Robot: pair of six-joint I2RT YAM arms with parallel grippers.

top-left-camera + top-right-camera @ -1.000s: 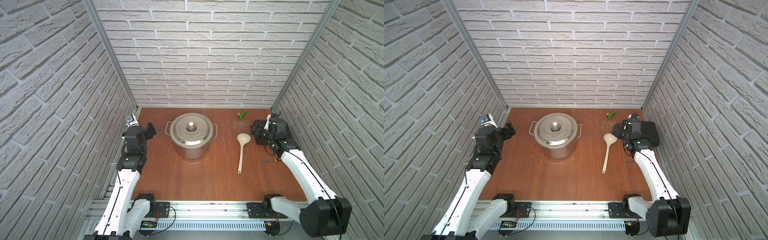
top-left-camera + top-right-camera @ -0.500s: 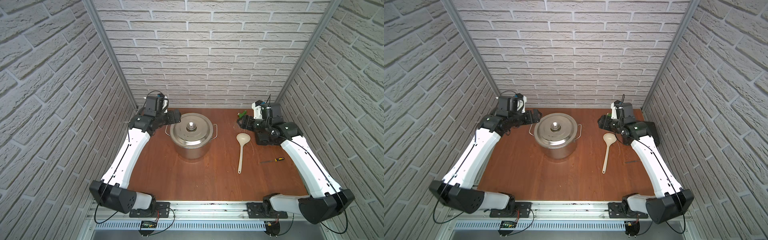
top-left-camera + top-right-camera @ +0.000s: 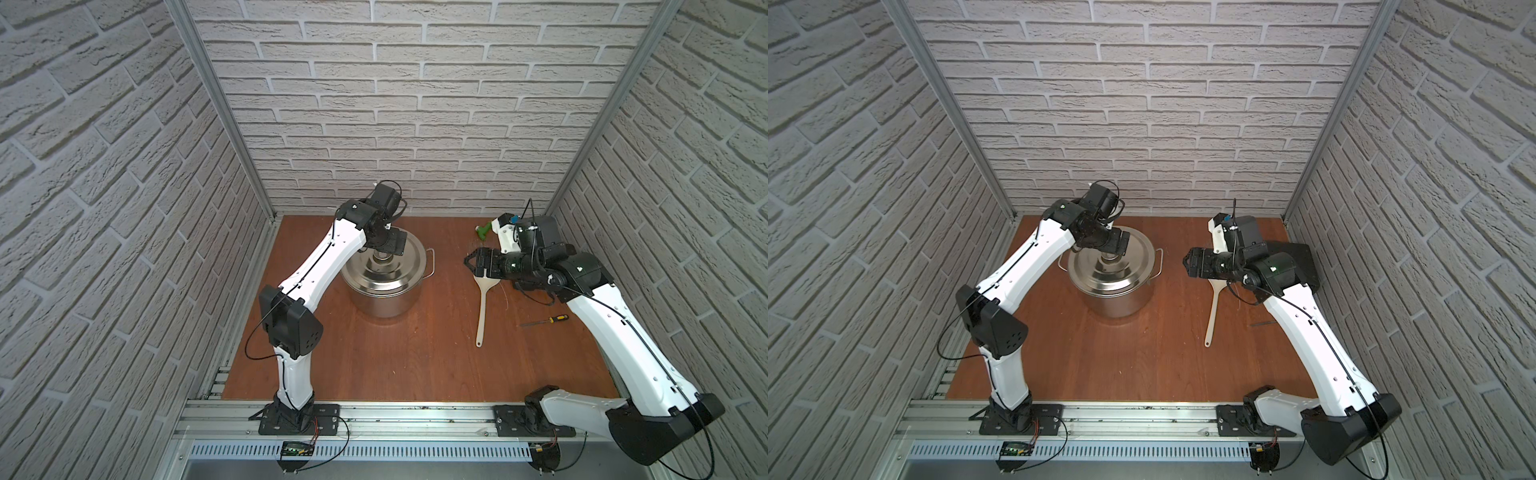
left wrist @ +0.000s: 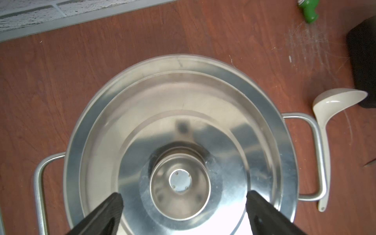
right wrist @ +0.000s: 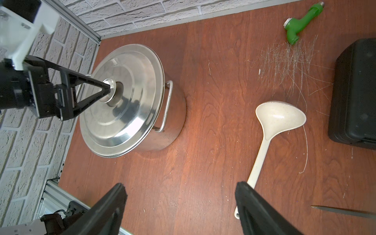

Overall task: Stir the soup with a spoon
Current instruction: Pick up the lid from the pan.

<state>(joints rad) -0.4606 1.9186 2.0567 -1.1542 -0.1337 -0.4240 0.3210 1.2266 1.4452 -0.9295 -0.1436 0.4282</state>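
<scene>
My left gripper lowers next until its open fingers are on either side of the knob, then closes on it. The lid's knob (image 3: 383,257) (image 4: 180,186) lies below, between them.
The soup is hidden: a steel lid (image 4: 183,114) with a knob (image 4: 180,181) covers the shiny stockpot (image 3: 382,301). My left gripper (image 4: 184,198) hangs open just over the lid, one finger on each side of the knob and well apart from it; both top views show it above the pot's middle (image 3: 384,251). The spoon, a cream ladle (image 5: 278,118), lies flat on the table right of the pot, handle (image 3: 482,307) toward the front. My right gripper (image 3: 471,262) is open and empty, in the air over the ladle's bowl end.
A black case (image 5: 358,91) sits at the back right beside the ladle's bowl. A green plastic fitting (image 5: 299,22) and loose thin bristles (image 5: 289,61) lie near the back wall. A yellow-handled screwdriver (image 3: 548,320) lies right of the ladle's handle. Brick walls close three sides.
Both arms rose from the table's sides. The left gripper swung in over the lid knob. The right gripper moved forward over the ladle's bowl, its jaws now wider.
</scene>
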